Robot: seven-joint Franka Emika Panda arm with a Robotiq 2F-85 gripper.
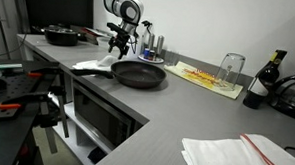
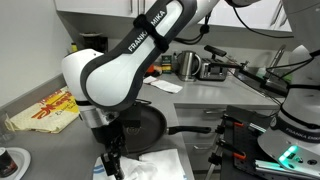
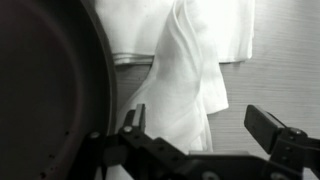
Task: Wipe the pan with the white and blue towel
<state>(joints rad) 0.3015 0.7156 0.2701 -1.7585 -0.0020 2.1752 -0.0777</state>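
Observation:
My gripper moves down slightly onto the towel's crumpled end (image 2: 127,169) (image 3: 180,122) next, shifting toward the pan. Cloth bunches between its open fingers there, just below my gripper.
A black pan (image 1: 138,74) sits on the grey counter, also seen in an exterior view (image 2: 152,125) and at the left of the wrist view (image 3: 40,90). A white towel (image 1: 93,63) lies crumpled beside the pan's handle side; it also shows in an exterior view (image 2: 152,165) and in the wrist view (image 3: 190,55). Some blue on it shows. My gripper (image 1: 116,46) hangs above the towel, next to the pan (image 2: 112,165). Its jaws are open and empty over the towel's lower end (image 3: 200,125).
A second dark pan (image 1: 62,34) stands at the far end of the counter. A yellow mat (image 1: 208,77), an upturned glass (image 1: 230,68) and a dark bottle (image 1: 260,82) stand behind the pan. A red-striped white towel (image 1: 239,157) lies at the near corner.

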